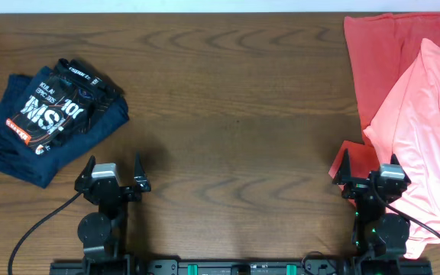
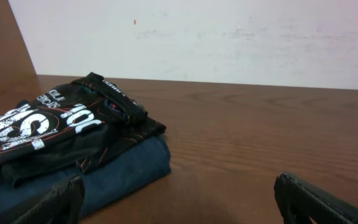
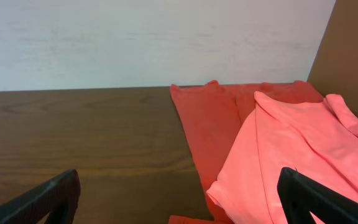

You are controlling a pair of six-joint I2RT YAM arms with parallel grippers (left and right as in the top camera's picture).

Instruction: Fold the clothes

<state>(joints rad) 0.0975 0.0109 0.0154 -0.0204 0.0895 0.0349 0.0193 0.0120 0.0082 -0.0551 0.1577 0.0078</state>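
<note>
The pink T-shirt's corner [image 1: 370, 134] [image 3: 216, 191] sticks out over the red T-shirt, so next I will reach my right gripper outward and tip its fingers down onto that corner.
The light salmon-pink T-shirt [image 1: 434, 130] lies crumpled at the table's right side, on top of a darker red T-shirt [image 1: 376, 57]. It shows in the right wrist view [image 3: 291, 155] too, ahead and to the right of the fingers. My right gripper [image 1: 369, 169] is open and empty at the front right, its fingertips at the pink shirt's near edge. In its wrist view the right gripper [image 3: 179, 199] has wide-spread fingers. My left gripper [image 1: 113, 172] is open and empty at the front left, also seen in its wrist view [image 2: 179, 199].
A folded black T-shirt [image 1: 48, 114] with white and red lettering lies on a folded navy one at the left, just beyond the left gripper, also in the left wrist view [image 2: 61, 143]. The wooden table [image 1: 235, 99] has a white wall behind it.
</note>
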